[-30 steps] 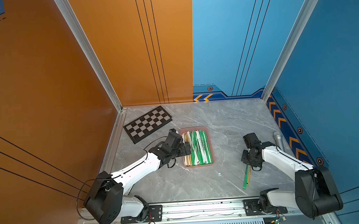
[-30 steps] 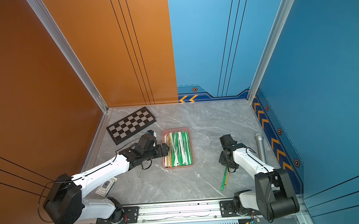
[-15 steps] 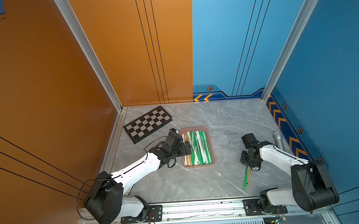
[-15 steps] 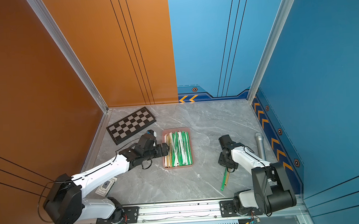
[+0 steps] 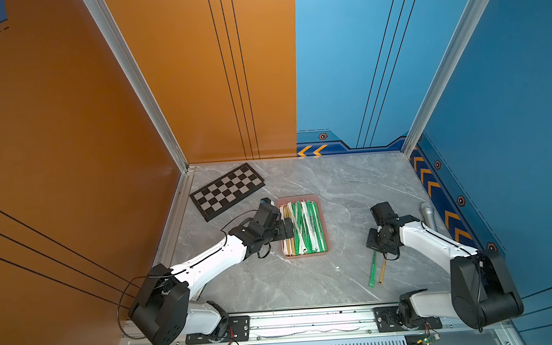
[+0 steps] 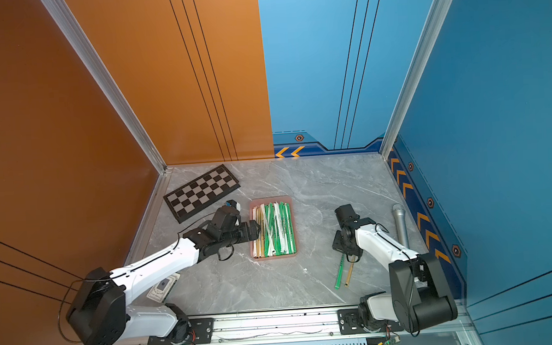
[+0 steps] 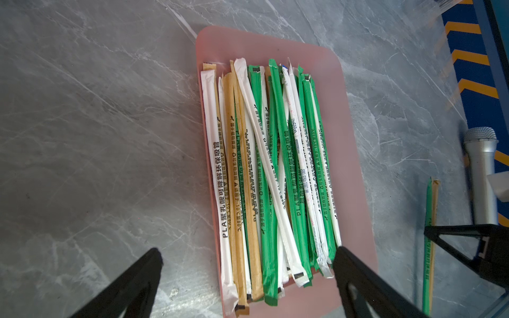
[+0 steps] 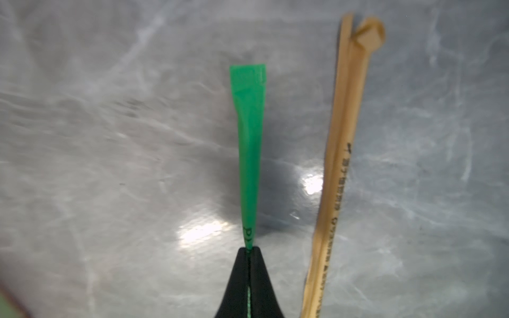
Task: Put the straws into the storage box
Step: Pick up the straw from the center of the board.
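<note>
The robot will next move its right gripper up, outward and across to the storage box and let go of the green straw inside the box's nearer long side (image 5: 322,225), where bare pink shows.
The pink storage box (image 5: 299,197) (image 6: 271,199) (image 7: 355,165) lies mid-table, filled with several green, white and tan straws (image 5: 304,227) (image 7: 270,170). My left gripper (image 5: 288,228) (image 7: 248,252) hovers open over the box's left side, its fingers straddling the straws' near ends and holding nothing. To the right, a green straw (image 5: 372,272) (image 8: 249,137) is held just above the table, and a tan straw (image 5: 382,272) (image 8: 341,165) lies on the table beside it. My right gripper (image 5: 375,249) (image 8: 249,249) points down at the green straw's far end, shut on it. The tan straw lies free beside it.
A black-and-grey chequered board (image 5: 226,191) lies at the back left. A grey metal cylinder (image 5: 429,216) (image 7: 482,170) rests along the right wall, close to my right arm. A small card (image 6: 163,287) box lies under my left arm.
My right gripper has closed onto the end of the green straw. The left arm and the box have not moved.
</note>
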You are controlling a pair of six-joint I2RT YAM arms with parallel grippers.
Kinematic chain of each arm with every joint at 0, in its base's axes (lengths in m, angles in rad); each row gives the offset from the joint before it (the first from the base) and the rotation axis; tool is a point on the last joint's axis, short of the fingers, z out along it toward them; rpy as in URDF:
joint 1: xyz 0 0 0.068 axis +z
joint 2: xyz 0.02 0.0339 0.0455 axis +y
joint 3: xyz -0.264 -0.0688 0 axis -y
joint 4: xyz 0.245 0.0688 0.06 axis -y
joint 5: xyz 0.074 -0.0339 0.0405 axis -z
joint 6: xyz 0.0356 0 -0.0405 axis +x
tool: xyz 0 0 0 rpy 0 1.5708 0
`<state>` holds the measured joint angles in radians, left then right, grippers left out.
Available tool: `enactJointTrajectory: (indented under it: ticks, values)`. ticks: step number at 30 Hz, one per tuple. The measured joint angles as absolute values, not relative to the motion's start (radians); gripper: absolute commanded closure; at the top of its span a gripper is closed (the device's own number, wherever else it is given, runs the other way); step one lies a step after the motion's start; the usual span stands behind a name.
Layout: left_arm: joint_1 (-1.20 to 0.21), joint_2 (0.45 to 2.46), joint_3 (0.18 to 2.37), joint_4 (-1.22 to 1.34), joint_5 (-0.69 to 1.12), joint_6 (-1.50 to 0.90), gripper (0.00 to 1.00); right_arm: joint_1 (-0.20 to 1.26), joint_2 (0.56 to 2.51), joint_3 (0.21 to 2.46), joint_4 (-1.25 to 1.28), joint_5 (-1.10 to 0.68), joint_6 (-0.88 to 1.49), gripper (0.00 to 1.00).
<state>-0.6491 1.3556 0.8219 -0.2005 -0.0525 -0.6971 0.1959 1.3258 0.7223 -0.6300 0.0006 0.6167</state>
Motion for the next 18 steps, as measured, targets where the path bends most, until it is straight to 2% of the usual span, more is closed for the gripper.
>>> enactJointTrajectory:
  ticks: [8,18]
  values:
    - [-0.649,1.356,0.805,-0.189,-0.052,-0.701,0.01,0.309,1.320,1.006,-0.573,-0.062,0.633,0.95]
    - [-0.649,1.327,0.788,-0.171,-0.052,-0.704,0.01,0.457,1.660,1.197,-0.433,-0.196,0.629,0.95]
